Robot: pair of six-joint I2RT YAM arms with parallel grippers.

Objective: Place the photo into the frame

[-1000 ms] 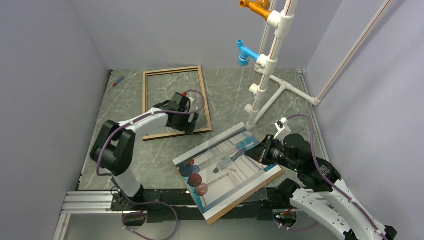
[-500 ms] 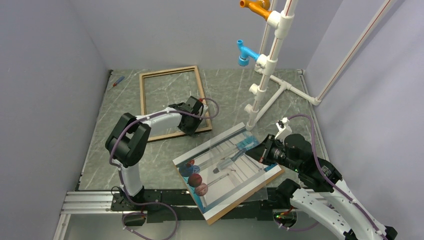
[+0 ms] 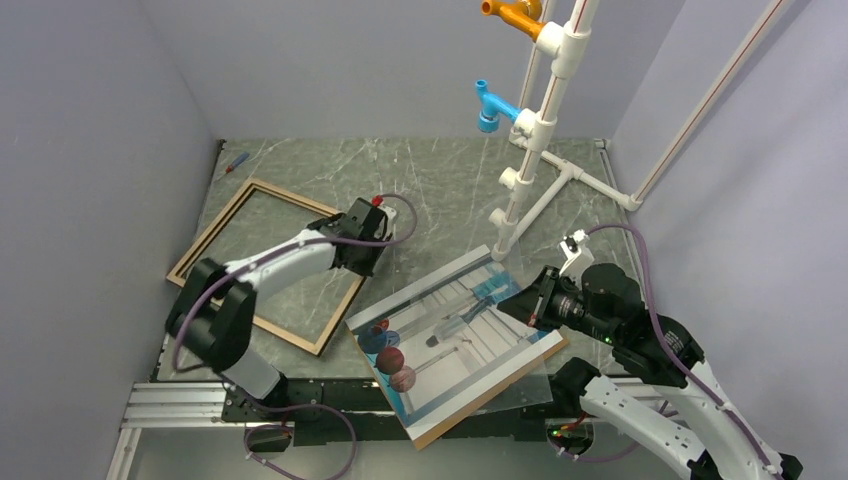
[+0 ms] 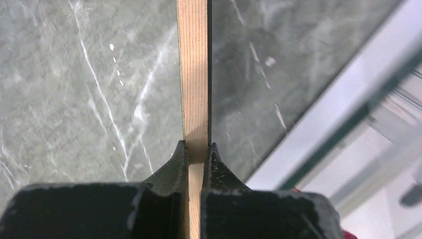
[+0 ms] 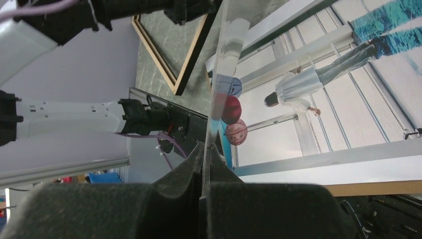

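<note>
My left gripper is holding the frame's bar and will next move back and to the right in the top view, over the photo's sphere end (image 3: pixel 390 350), and let go of the bar. The frame (image 3: pixel 210 231) is beside the photo.
The frame (image 3: pixel 210 231), light wood, lies flat and skewed on the left of the table. My left gripper (image 3: pixel 362 262) is shut on its right-hand rail near a corner. In the left wrist view the wooden rail (image 4: pixel 194 89) runs straight out from between the closed fingertips of my left gripper (image 4: pixel 198 147). The photo (image 3: pixel 470 340), with red and blue spheres, lies face up on a brown backing board (image 3: pixel 480 402) at the near edge. My right gripper (image 3: pixel 520 303) is shut on a clear sheet (image 5: pixel 226 45) held tilted over the photo (image 5: pixel 348 114).
A white pipe stand (image 3: pixel 530 130) with blue and orange fittings rises at the back right, its feet spread over the table. A small red and blue tool (image 3: pixel 236 161) lies in the far left corner. Grey walls close in on both sides.
My left gripper has closed on the frame's rail. It then swung the frame round and toward the near left. The right gripper with its clear sheet has barely moved.
</note>
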